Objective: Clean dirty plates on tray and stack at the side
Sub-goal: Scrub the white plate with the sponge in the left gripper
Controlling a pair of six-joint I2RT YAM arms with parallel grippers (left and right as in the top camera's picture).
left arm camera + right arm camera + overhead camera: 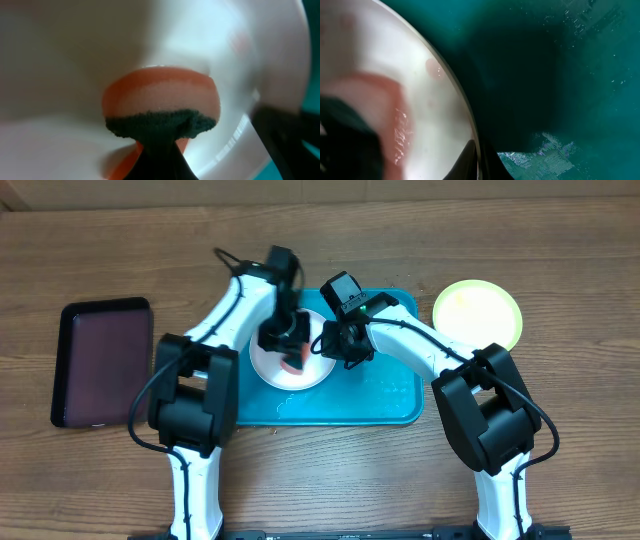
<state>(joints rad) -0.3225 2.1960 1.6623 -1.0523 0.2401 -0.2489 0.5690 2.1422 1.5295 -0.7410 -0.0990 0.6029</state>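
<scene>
The empty maroon tray is at my left gripper's left in the overhead view. I should next lift my left gripper off the plate, move across to the tray, go down and release the sponge.
The white plate lies at the left of the turquoise tray. My left gripper is shut on an orange sponge with a dark green scrub side and presses it onto the white plate. My right gripper is shut on the plate's right rim, one finger on each side of the edge. The yellow-green plate lies on the table to the right of the tray. The light blue plate is not in view.
A dark maroon tray lies at the far left of the wooden table. The tray floor to the right of the white plate is wet and bare.
</scene>
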